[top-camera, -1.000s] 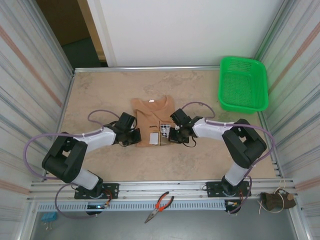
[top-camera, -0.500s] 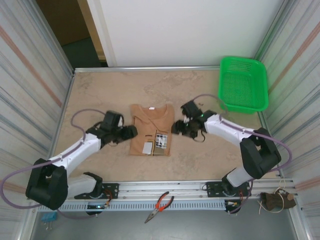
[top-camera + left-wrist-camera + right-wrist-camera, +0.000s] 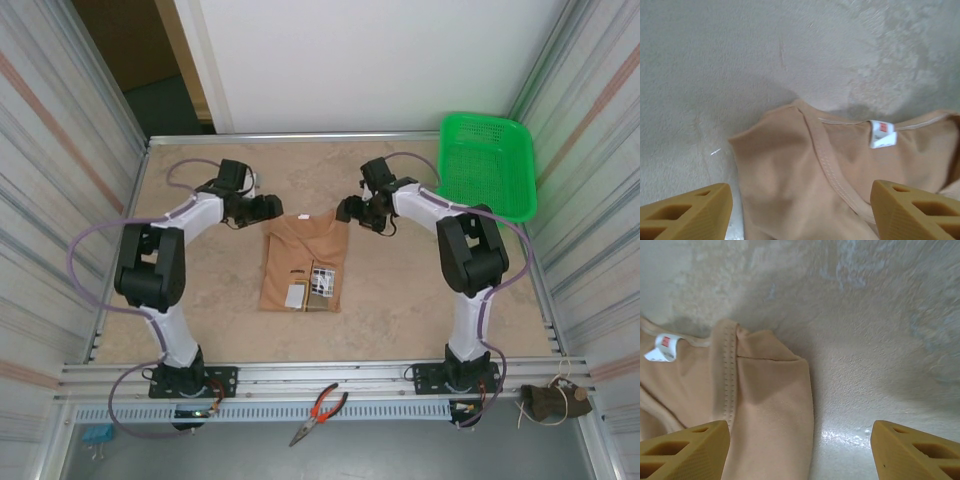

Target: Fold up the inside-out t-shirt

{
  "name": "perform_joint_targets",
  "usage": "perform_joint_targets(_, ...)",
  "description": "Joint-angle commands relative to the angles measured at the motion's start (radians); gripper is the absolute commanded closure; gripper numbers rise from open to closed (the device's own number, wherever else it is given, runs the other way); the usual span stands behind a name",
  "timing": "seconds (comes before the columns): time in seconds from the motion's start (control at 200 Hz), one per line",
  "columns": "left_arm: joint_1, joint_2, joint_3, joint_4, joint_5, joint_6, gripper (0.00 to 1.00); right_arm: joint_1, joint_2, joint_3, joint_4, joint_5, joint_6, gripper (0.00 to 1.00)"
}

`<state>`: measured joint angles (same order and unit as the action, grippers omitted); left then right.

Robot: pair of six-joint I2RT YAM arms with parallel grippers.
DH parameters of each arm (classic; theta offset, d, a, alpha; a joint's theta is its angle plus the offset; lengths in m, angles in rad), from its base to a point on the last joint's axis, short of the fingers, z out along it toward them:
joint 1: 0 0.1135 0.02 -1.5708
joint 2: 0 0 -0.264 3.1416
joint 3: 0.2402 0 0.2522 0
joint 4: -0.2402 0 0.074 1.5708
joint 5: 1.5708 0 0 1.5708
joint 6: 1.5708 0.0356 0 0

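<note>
My right gripper moves toward the white tag and down next to pinch the stitched shoulder band (image 3: 333,217) (image 3: 728,365), which sits off-center, by the finger nearer that tag.
The right-side-out t-shirt (image 3: 303,262) lies flat on the table as a narrow tan rectangle, collar at the far end, with a partly white print (image 3: 310,285) near its front edge. My left gripper (image 3: 266,208) hovers open at the far left corner of the shirt. In the left wrist view the shirt's shoulder and collar seam (image 3: 790,170) lie between the gripper's (image 3: 800,215) spread fingers (image 3: 685,212), with the small white tag (image 3: 883,135) beyond. My right gripper (image 3: 347,211) is open at the far right corner. Its (image 3: 800,455) fingers (image 3: 915,450) straddle the shirt's folded edge (image 3: 765,400).
A green plastic basket (image 3: 487,167) stands at the back right of the table. Red-handled pliers (image 3: 318,412) lie on the front rail between the arm bases. Corrugated walls close in the left and right sides.
Both grippers opened, let go of the shirt's lower middle part and swung away to its far collar corners. The shirt now lies as a flat rectangle.
</note>
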<state>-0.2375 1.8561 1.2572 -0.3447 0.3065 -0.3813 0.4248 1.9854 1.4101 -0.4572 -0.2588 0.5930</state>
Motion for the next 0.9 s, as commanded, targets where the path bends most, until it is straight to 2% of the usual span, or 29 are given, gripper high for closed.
perform_joint_targets(0.0, 0.003, 0.035, 0.045, -0.053, -0.006, 0.063, 0.26, 0.017, 0.015, 0.038, -0.003, 0.001, 0.001, 0.27)
perform_joint_targets(0.16, 0.004, 0.097, 0.069, -0.051, -0.009, 0.068, 0.25, 0.035, 0.066, 0.051, 0.013, 0.012, 0.004, 0.26)
perform_joint_targets(0.391, 0.0, 0.13, 0.054, -0.008, 0.051, 0.049, 0.25, 0.098, 0.15, 0.132, 0.021, -0.006, 0.008, 0.28)
perform_joint_targets(0.556, 0.001, 0.13, 0.018, 0.028, 0.076, 0.034, 0.28, 0.125, 0.2, 0.177, 0.036, -0.01, 0.033, 0.37)
perform_joint_targets(0.626, 0.001, 0.142, 0.011, 0.04, 0.093, 0.028, 0.32, 0.123, 0.218, 0.181, 0.048, -0.013, 0.047, 0.45)
perform_joint_targets(0.731, 0.001, 0.162, 0.007, 0.064, 0.128, 0.013, 0.51, 0.117, 0.235, 0.174, 0.074, -0.033, 0.067, 0.62)
perform_joint_targets(0.857, 0.002, 0.156, -0.006, 0.098, 0.179, -0.007, 1.0, 0.099, 0.219, 0.147, 0.123, -0.095, 0.081, 0.99)
perform_joint_targets(0.897, 0.005, 0.134, -0.017, 0.112, 0.188, -0.016, 1.0, 0.09, 0.199, 0.131, 0.144, -0.118, 0.085, 1.0)
